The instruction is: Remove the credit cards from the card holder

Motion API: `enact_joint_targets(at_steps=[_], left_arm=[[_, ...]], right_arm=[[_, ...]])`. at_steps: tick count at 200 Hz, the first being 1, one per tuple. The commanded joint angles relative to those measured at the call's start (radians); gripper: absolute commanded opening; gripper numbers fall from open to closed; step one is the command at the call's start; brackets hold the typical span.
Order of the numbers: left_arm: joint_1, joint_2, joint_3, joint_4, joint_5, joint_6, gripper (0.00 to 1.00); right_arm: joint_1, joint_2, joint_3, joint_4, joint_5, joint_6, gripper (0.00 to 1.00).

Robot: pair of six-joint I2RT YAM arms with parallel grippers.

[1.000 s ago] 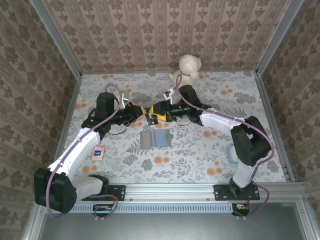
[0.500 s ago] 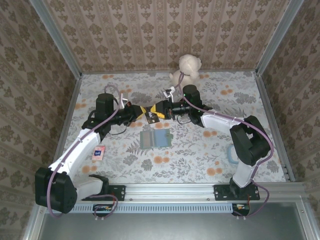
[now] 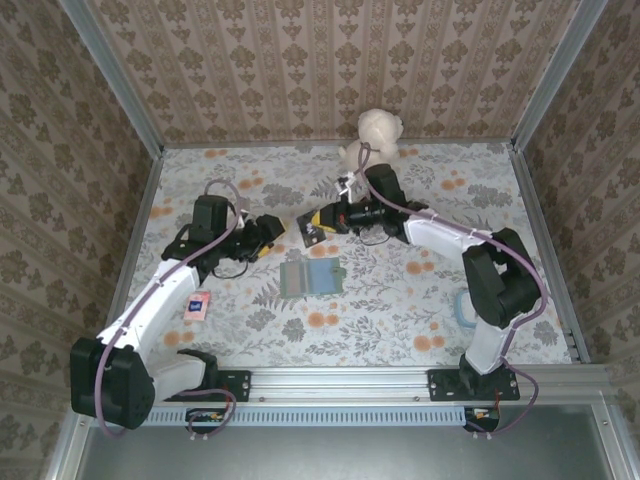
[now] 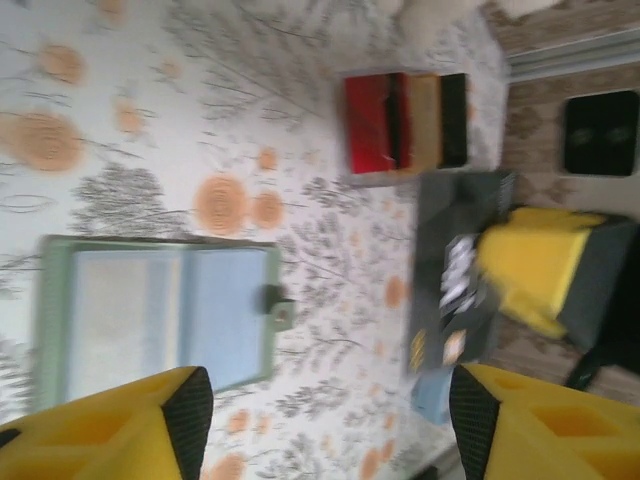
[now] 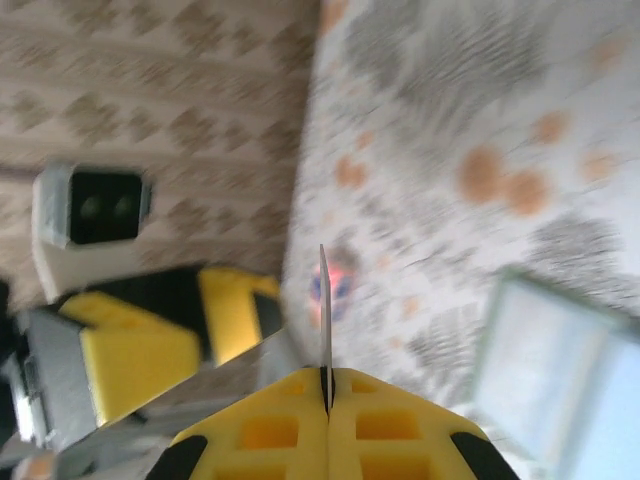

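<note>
I will next move my right gripper away from my left gripper, tip it downward and lower it to the black cards in the clear box to release the dark card [image 3: 311, 229], because their colors match.
The sage-green card holder [image 3: 310, 277] lies open on the flowered table, its light blue panel [image 4: 215, 315] facing up. My right gripper [image 3: 322, 222] is shut on a dark credit card [image 3: 311, 229] and holds it above the table, behind the holder. In the right wrist view the card [image 5: 324, 300] stands edge-on out of the closed jaws [image 5: 326, 378]. My left gripper [image 3: 268, 232] hangs open just left of that card, with nothing between its yellow fingers [image 4: 150, 425]. In the left wrist view the same card [image 4: 455, 290] shows its white and gold markings.
A clear box of red, yellow and black cards [image 4: 405, 122] sits beyond the holder. A small white-and-pink card [image 3: 198, 305] lies near the left arm. A plush toy [image 3: 376, 135] sits at the back wall, and a light blue-rimmed container [image 3: 462, 306] lies at the right.
Both grippers met at the dark card; the right one shut on it, then the left one let go, opened and drew back to the left.
</note>
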Motion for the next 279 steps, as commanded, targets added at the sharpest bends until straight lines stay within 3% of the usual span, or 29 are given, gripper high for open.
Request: enact_joint_targets(at_steps=[1,45,67,82,157,242,279], left_arm=[[0.026,-0.035,-0.021,-0.118,-0.117,0.089,0.75],[0.039,-0.038,-0.040,-0.169,-0.202,0.146,0.92],[0.047,-0.035,-0.041,-0.169,-0.199,0.160,1.00],[0.052,-0.033,-0.045,-0.169,-0.207,0.166,1.00],[0.067,-0.018,-0.056,-0.162,-0.188,0.175,1.00],[0.084,0.020,-0.070,-0.133,-0.146,0.171,1.00],[0.091,0.024,-0.082,-0.114,-0.123,0.165,1.00]], right_arm=[[-0.050,-0.074,0.104,-0.425,0.325,-0.368,0.00],[-0.170,-0.147,0.175,-0.540,0.642,-0.581,0.00],[-0.192,-0.131,0.219,-0.574,0.718,-0.678,0.00],[-0.193,-0.097,0.249,-0.591,0.749,-0.743,0.00],[-0.193,0.086,0.370,-0.606,0.813,-0.889,0.00],[-0.191,0.210,0.451,-0.644,0.816,-0.944,0.00],[-0.192,0.240,0.478,-0.710,0.812,-0.997,0.07]])
